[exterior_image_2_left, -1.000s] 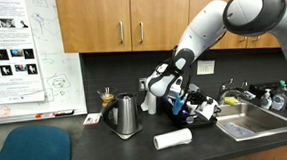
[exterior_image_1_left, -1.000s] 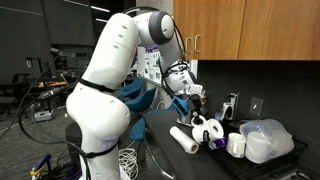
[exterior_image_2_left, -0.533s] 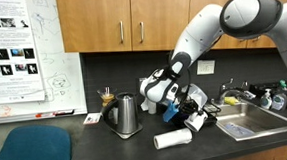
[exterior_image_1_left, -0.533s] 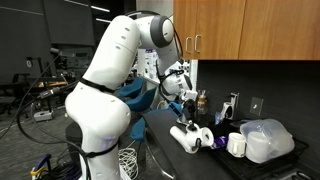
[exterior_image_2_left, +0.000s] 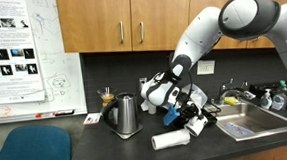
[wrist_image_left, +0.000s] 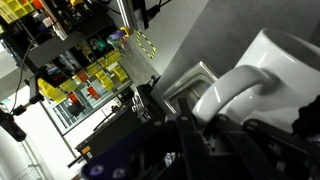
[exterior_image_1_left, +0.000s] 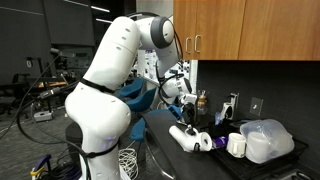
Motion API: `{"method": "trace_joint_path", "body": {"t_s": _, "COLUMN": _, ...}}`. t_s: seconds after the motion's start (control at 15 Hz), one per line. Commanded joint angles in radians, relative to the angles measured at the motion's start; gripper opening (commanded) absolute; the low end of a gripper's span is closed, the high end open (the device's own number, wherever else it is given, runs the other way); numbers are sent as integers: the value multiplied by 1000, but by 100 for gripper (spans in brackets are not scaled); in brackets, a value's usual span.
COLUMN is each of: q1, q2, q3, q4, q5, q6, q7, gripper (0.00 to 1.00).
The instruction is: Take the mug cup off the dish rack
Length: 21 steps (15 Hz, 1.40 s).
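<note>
My gripper moves down next to release the mug cup on the bare counter [exterior_image_1_left: 201, 162] beside the paper towel roll, since the mug cup already hangs clear of the rack.
My gripper [exterior_image_2_left: 188, 111] is shut on the mug cup [exterior_image_2_left: 197, 121], a small white mug with black markings. It holds the mug low over the counter, just in front of the low black dish rack [exterior_image_2_left: 211, 107] and off it. In an exterior view the gripper [exterior_image_1_left: 193, 124] and the mug [exterior_image_1_left: 205, 140] sit beside the paper towel roll, with the rack [exterior_image_1_left: 222, 146] behind them. In the wrist view the mug [wrist_image_left: 272, 66] fills the right side, tilted, and the fingers [wrist_image_left: 200, 128] close on its handle.
A white paper towel roll [exterior_image_2_left: 170, 139] [exterior_image_1_left: 180, 136] lies on the counter right by the mug. A steel kettle [exterior_image_2_left: 124, 116] stands nearby. There is a sink [exterior_image_2_left: 248, 121], a plain white cup [exterior_image_1_left: 236, 144] and a clear plastic container [exterior_image_1_left: 266, 140].
The gripper has carried the mug away from the dish rack and lowered it toward the counter's front, next to the paper towel roll.
</note>
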Motion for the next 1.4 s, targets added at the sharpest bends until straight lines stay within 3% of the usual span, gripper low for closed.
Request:
{"method": "trace_joint_path", "body": {"t_s": 0.0, "q1": -5, "q2": -11, "q3": -26, "q4": -2, "q5": -13, "q6": 57, "q7": -34, "gripper": 4}}
{"method": "trace_joint_path", "body": {"t_s": 0.33, "q1": -22, "q2": -4, "q3": -48, "q4": -20, "q5": -5, "q6": 139, "q7": -84, "gripper": 4}}
{"method": "trace_joint_path", "body": {"t_s": 1.33, "q1": -48, "q2": 17, "q3": -93, "q4": -25, "q5": 6, "q6": 178, "q7": -227, "gripper": 4}}
